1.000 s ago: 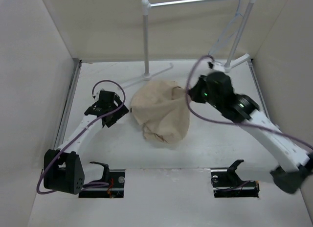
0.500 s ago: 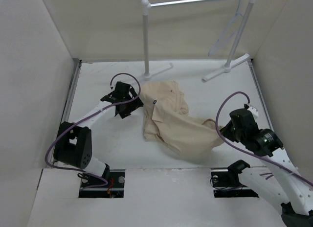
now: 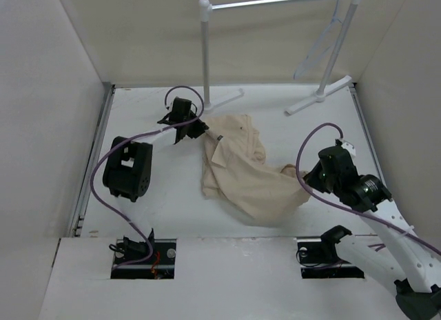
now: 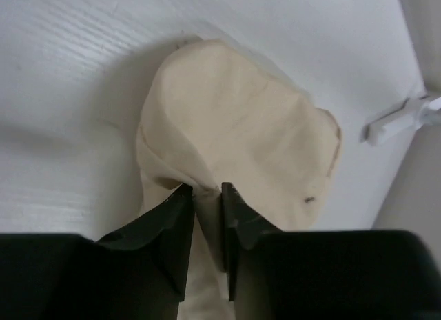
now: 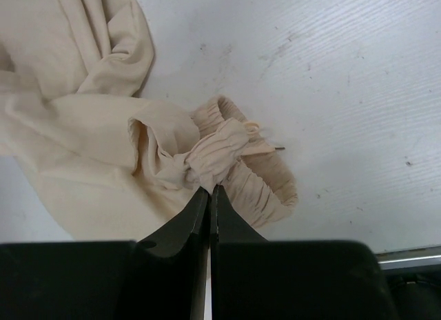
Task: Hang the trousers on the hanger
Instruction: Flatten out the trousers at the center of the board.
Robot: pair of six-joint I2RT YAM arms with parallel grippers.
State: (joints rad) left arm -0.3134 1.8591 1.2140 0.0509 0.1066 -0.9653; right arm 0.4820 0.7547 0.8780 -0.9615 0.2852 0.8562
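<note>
The right gripper moves to the right in the top view next and releases the gathered waist of the trousers there, since bare tabletop lies on that side of it.
The beige trousers [image 3: 238, 170] lie crumpled mid-table, stretched from back left to near right. My left gripper [image 3: 198, 129] is at their back-left edge, and the left wrist view shows it [image 4: 207, 193] shut on a fold of the cloth [image 4: 234, 127]. My right gripper [image 3: 305, 176] is at their right end, and the right wrist view shows it [image 5: 209, 190] shut on the bunched elastic waistband [image 5: 220, 158]. The pale wire hanger [image 3: 318, 47] hangs from the rack's bar at the back right, well away from both grippers.
A white tubular rack [image 3: 275, 1] stands along the back, with one post [image 3: 205, 58] just behind the left gripper and feet on the table [image 3: 317, 96]. One rack foot [image 4: 406, 116] shows in the left wrist view. Walls close in left, right and behind.
The right gripper dragged the waistband from the back to the near right, spreading the trousers out. The left gripper moved back and right to the cloth's edge and closed on it.
</note>
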